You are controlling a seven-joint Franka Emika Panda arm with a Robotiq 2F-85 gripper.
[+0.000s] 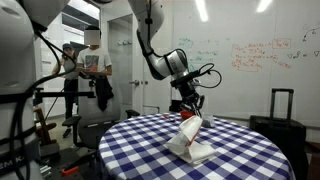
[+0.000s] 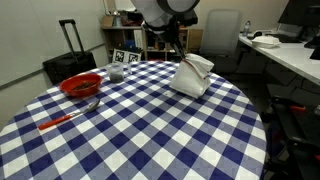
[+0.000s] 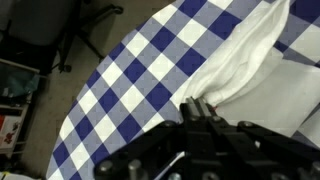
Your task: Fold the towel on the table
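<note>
The flat part of the white towel (image 1: 190, 141) (image 3: 286, 95) lies below my gripper, so next I should bring the towel's lifted end down onto it and release that end there.
The white towel (image 1: 190, 141) lies on the round table (image 1: 140, 150) with the blue and white checked cloth. One end is lifted into a peak. My gripper (image 1: 192, 113) is shut on that lifted end and holds it above the rest of the towel. In an exterior view the towel (image 2: 191, 76) sits at the table's far side (image 2: 150, 130) under the gripper (image 2: 181, 54). In the wrist view the fingers (image 3: 197, 108) pinch the white cloth (image 3: 245, 55), with a thin red stripe at the pinch.
A red bowl (image 2: 80, 85) and a red-handled utensil (image 2: 66, 117) lie on the table. A grey object (image 2: 117, 73) sits behind the bowl. A person (image 1: 92, 70) stands in the background. A black suitcase (image 1: 280, 125) and an office chair (image 2: 222, 30) stand by the table.
</note>
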